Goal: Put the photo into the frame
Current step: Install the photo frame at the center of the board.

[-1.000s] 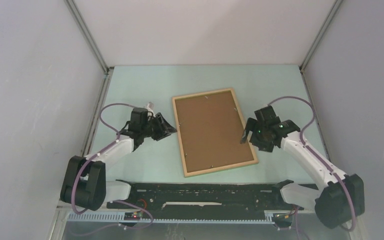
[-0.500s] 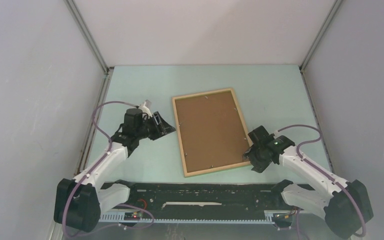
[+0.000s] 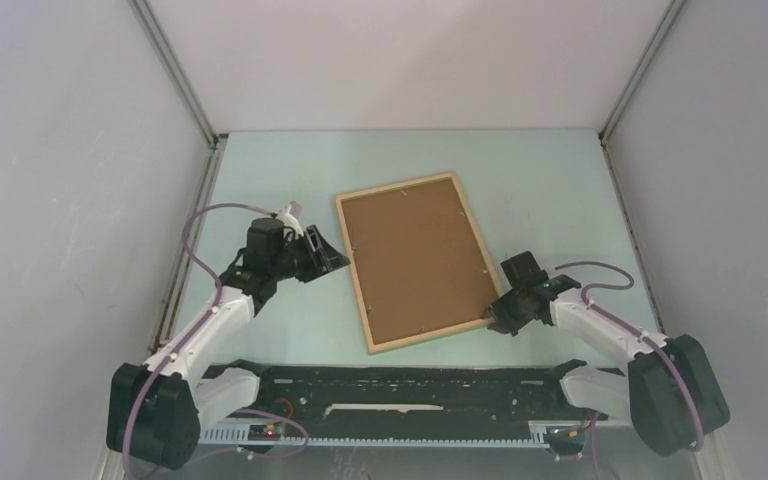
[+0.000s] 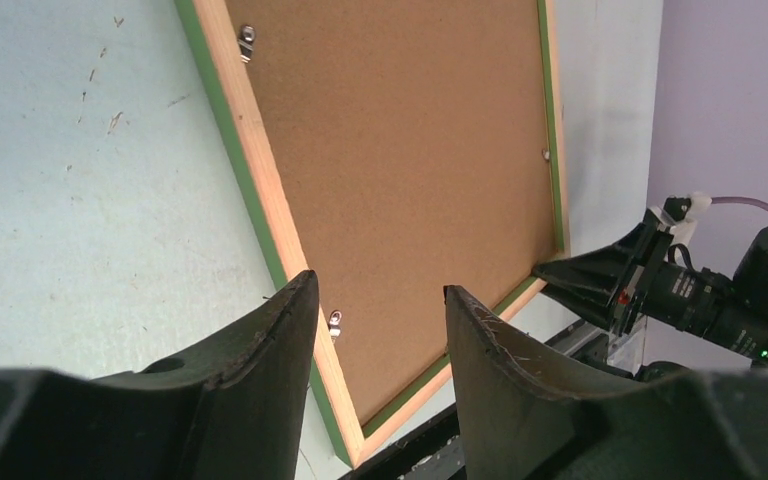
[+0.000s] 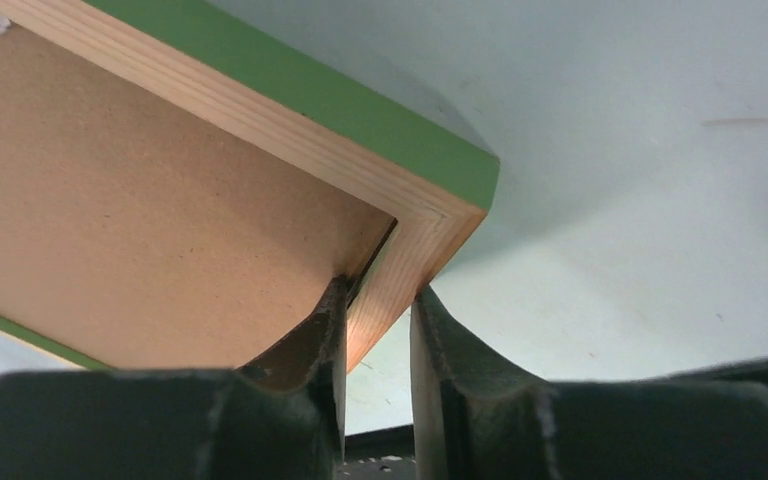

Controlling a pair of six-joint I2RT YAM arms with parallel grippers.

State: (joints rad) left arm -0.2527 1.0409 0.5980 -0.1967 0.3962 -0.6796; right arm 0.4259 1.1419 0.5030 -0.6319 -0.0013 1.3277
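Observation:
The table that way is clear, so the held corner should next swing outward with my right gripper to the bare table (image 3: pixel 506 247) beside the long bar, and my right gripper should release it there.
The frame (image 3: pixel 353 274) lies on the pale green table with its back up, a pale wood rim with green outer sides. A brown backing board (image 3: pixel 418 262) fills it, and the photo is hidden. My right gripper (image 3: pixel 490 317) is at the near right corner. In the right wrist view its jaws (image 5: pixel 380 290) are shut across the wooden rail (image 5: pixel 260 135), one finger inside against the board (image 5: pixel 110 220), the other outside. The corner looks slightly raised. My left gripper (image 3: pixel 335 256) hovers open beside the left rail (image 4: pixel 260 170), its fingers (image 4: pixel 380 285) holding nothing.
Small metal tabs (image 4: pixel 335 322) hold the board inside the rim. A black rail (image 3: pixel 400 385) runs along the near table edge between the arm bases. Grey walls close in the left, right and far sides. The right arm (image 4: pixel 700 290) shows in the left wrist view.
My right gripper has dropped to the frame's near right corner and closed on its rail. The frame has swung slightly, its far end shifting left. The left arm has shifted a little at the elbow, its gripper staying nearly in place.

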